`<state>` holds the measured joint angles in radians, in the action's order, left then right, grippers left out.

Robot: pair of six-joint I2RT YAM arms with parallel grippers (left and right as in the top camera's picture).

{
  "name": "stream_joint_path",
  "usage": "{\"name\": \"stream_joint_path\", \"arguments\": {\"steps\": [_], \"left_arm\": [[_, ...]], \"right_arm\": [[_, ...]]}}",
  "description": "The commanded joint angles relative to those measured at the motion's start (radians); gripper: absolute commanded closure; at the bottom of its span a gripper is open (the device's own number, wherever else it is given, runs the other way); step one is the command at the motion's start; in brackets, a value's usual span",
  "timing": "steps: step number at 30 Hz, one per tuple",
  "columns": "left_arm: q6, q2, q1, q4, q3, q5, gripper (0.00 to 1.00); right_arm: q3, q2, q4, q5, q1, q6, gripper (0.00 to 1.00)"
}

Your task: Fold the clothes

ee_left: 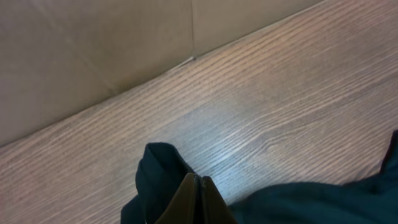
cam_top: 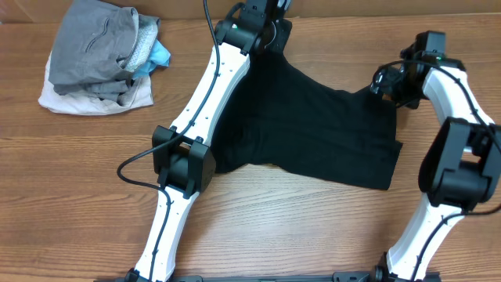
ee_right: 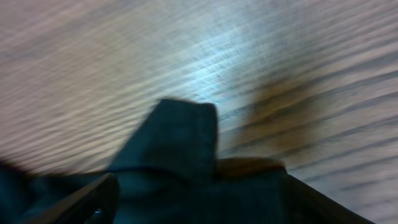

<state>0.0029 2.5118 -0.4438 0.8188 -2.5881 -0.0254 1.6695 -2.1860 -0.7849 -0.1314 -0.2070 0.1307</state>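
The garment's far corner is pinched, the garment spread back of it; I will bring my left gripper back and down over the black fabric (cam_top: 247, 99) and release it.
The black garment (cam_top: 313, 125) lies spread across the middle of the wooden table (cam_top: 297, 219). My left gripper (cam_top: 270, 35) is at its far left corner near the back edge. In the left wrist view its fingers (ee_left: 199, 186) are pressed together on a bunched fold of the black fabric (ee_left: 158, 168). My right gripper (cam_top: 381, 82) is at the garment's far right corner. In the blurred right wrist view its fingers (ee_right: 199, 193) stand wide apart, with a raised fold of the black fabric (ee_right: 180, 137) between them. No logo or printing shows.
A pile of folded grey, white and light-blue garments (cam_top: 102, 55) sits at the far left of the table. A brown wall (ee_left: 93, 50) rises just behind the table's back edge, close to my left gripper.
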Motion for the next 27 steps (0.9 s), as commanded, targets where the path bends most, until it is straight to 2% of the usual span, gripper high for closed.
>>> {"name": "stream_joint_path", "arguments": {"steps": [1, 5, 11, 16, 21, 27], "left_arm": [[-0.01, -0.02, 0.004, 0.016, -0.018, 0.011, 0.96], [-0.01, -0.02, 0.014, 0.045, -0.018, 0.018, 0.96], [-0.01, -0.02, 0.032, 0.13, -0.018, 0.036, 0.96], [-0.01, -0.02, 0.042, 0.164, -0.018, 0.035, 0.96], [-0.01, -0.02, 0.043, 0.159, -0.018, 0.036, 0.96], [-0.01, -0.02, 0.044, 0.157, -0.018, 0.036, 0.96]], "right_arm": [[0.019, -0.036, 0.004, 0.028, 0.005, -0.005, 0.17], [0.018, -0.061, -0.001, 0.053, 0.006, -0.004, 0.21], [0.018, -0.064, 0.002, 0.096, 0.035, -0.005, 0.38], [0.018, -0.064, 0.003, 0.213, 0.086, -0.004, 0.57], [0.021, -0.064, -0.005, 0.324, 0.109, 0.037, 0.89], [0.053, -0.051, -0.056, 0.322, 0.106, 0.041, 0.96]]}}
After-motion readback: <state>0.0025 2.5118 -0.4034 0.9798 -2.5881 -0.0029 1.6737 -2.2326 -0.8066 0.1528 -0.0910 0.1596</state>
